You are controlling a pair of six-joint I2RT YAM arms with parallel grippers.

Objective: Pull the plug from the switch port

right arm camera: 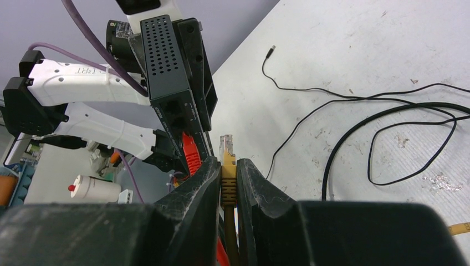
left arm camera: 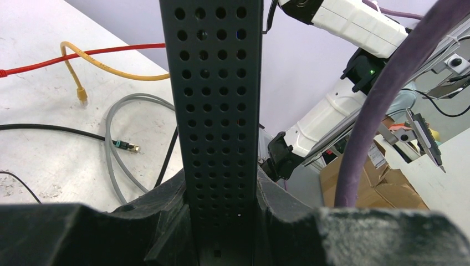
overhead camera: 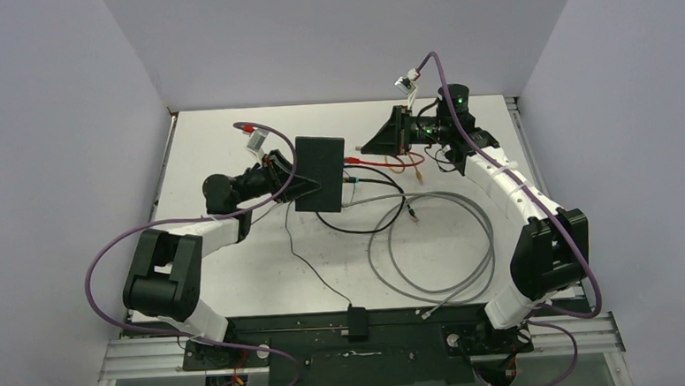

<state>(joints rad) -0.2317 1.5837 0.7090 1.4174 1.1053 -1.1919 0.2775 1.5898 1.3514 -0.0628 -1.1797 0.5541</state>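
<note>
Next, my right gripper moves outward, away from the switch (overhead camera: 319, 173), over the bare far tabletop to release the plug, since the yellow plug's clear tip stands free.
The switch (overhead camera: 319, 173), a flat black box, is held up on edge above the table by my left gripper (overhead camera: 287, 183). In the left wrist view its perforated side (left arm camera: 219, 105) stands clamped between the fingers of the left gripper (left arm camera: 221, 185). My right gripper (right arm camera: 226, 165) is shut on a yellow plug (right arm camera: 226, 151), whose clear tip is free, just short of the switch's port row (right arm camera: 178, 113). A red plug (right arm camera: 190, 153) sits in a port beside it. From above, the right gripper (overhead camera: 374, 144) hovers to the right of the switch.
A grey cable coil (overhead camera: 430, 241) and black cable loops (overhead camera: 371, 211) lie on the table in the middle. A small black block (overhead camera: 357, 320) with a thin wire sits at the near edge. The yellow cable's far end (left arm camera: 81, 95) and a red cable (left arm camera: 83, 55) trail on the table.
</note>
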